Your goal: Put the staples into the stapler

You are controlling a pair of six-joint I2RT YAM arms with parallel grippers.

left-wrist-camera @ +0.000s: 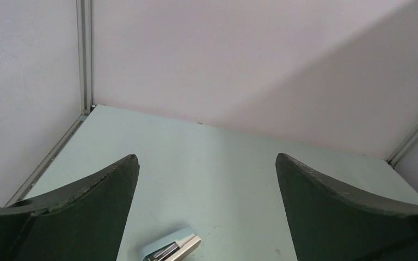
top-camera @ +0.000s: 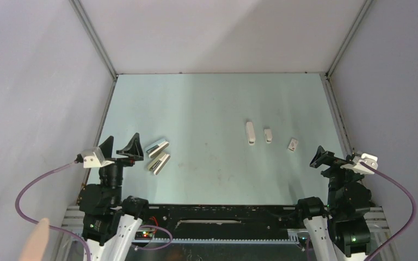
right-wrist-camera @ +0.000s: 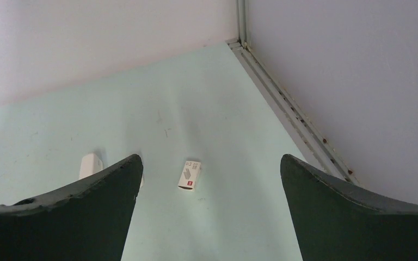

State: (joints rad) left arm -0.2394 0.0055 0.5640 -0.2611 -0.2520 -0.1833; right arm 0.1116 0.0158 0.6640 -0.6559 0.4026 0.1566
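My right gripper should next move outward and down, tilt toward the tabletop and close on the small whitish staples pack [top-camera: 293,144] [right-wrist-camera: 189,175], because it lies flat with clear table around it.
The stapler [top-camera: 159,162] is light blue and white and lies beside a beige and white one on the left of the table; one end of it [left-wrist-camera: 172,249] shows low in the left wrist view. My left gripper [top-camera: 123,139] [left-wrist-camera: 207,157] hovers open just left of it, nothing between the fingers. The staples [top-camera: 293,144] [right-wrist-camera: 190,174] are a small flat whitish pack with grey print and a red mark, lying at the right. My right gripper [top-camera: 339,158] [right-wrist-camera: 211,157] stands open near the right wall, short of the staples.
A long white piece [top-camera: 250,133] [right-wrist-camera: 91,165] and a small white stapler [top-camera: 268,135] lie left of the staples. White walls with metal rails [right-wrist-camera: 291,111] close in the table. A pale skin-coloured shape [top-camera: 35,243] shows at the bottom left corner.
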